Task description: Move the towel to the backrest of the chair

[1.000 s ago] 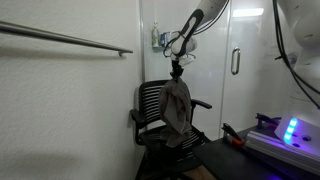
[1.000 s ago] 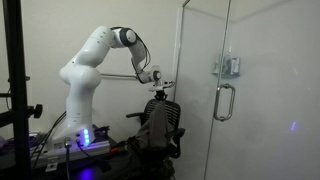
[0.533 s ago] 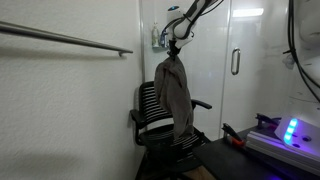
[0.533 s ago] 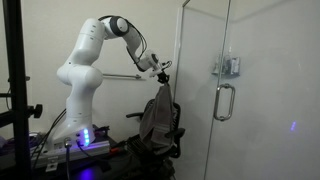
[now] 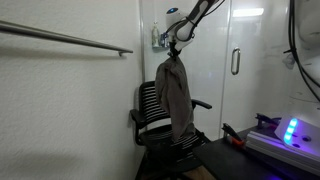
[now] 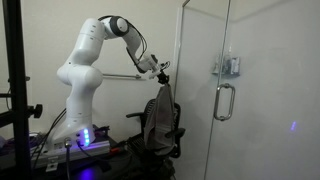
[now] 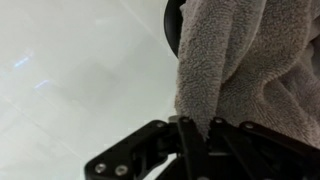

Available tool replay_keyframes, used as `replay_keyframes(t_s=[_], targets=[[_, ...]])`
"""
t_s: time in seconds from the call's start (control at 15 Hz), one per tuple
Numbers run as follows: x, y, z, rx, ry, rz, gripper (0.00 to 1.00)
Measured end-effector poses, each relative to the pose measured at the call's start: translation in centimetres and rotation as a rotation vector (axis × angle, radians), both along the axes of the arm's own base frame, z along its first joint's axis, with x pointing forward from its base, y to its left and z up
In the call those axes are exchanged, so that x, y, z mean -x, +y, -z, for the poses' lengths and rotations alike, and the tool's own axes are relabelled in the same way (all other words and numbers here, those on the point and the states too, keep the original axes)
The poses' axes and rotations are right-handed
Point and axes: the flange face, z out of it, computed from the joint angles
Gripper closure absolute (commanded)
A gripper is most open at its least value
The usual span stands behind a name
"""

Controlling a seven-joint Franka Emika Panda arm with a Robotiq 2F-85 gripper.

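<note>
My gripper needs to move up and outward over the top of the slatted backrest (image 5: 148, 103) next, then lower and release the towel, which still hangs in front of it.
My gripper (image 5: 173, 47) is shut on the top of the grey-brown towel (image 5: 175, 95) and holds it up high; the towel hangs down in front of the black chair (image 5: 150, 115). The slatted backrest (image 5: 148, 103) shows behind the towel. In the exterior view from the arm's side, the gripper (image 6: 163, 73) holds the towel (image 6: 157, 118) above the chair (image 6: 172, 128). In the wrist view the fuzzy towel (image 7: 245, 60) fills the upper right, pinched between my fingers (image 7: 188, 135). The gripper (image 7: 198, 128) is shut on it.
A glass door with a handle (image 6: 222, 100) stands beside the chair. A metal rail (image 5: 70, 40) runs along the white wall. The lit robot base sits on a bench.
One second ago the towel hung lower over the chair with the gripper already shut on it. The gripper has since risen and lifted the towel. The gripper has hardly moved in the last half second.
</note>
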Motion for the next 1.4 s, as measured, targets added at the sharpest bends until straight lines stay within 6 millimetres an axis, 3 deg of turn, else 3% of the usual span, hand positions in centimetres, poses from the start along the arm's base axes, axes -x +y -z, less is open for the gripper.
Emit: replay_keyframes(t_s=[0.27, 0.47, 0.6, 0.8, 0.87, 0.93, 1.0, 1.07, 1.2, 1.4], targets=[[-1.2, -1.5, -2.4, -0.049, -0.149, 0.1, 0.97], [-2.3, -2.0, -5.6, -0.089, -0.264, 0.149, 0.97], [-3.1, -1.1, -8.9, -0.102, -0.343, 0.144, 0.97], [-3.7, 1.7, -14.0, -0.098, -0.462, 0.092, 0.97], [-3.7, 2.6, -15.1, -0.095, -0.495, 0.075, 0.89], [-3.7, 3.3, -15.7, -0.099, -0.511, 0.067, 0.89], [-3.6, 3.8, -15.8, -0.102, -0.513, 0.062, 0.89], [-3.6, 4.0, -15.7, -0.103, -0.512, 0.059, 0.97], [-3.7, 4.1, -15.2, -0.104, -0.504, 0.061, 0.97], [-4.1, 3.5, -11.9, -0.113, -0.48, 0.11, 0.97]])
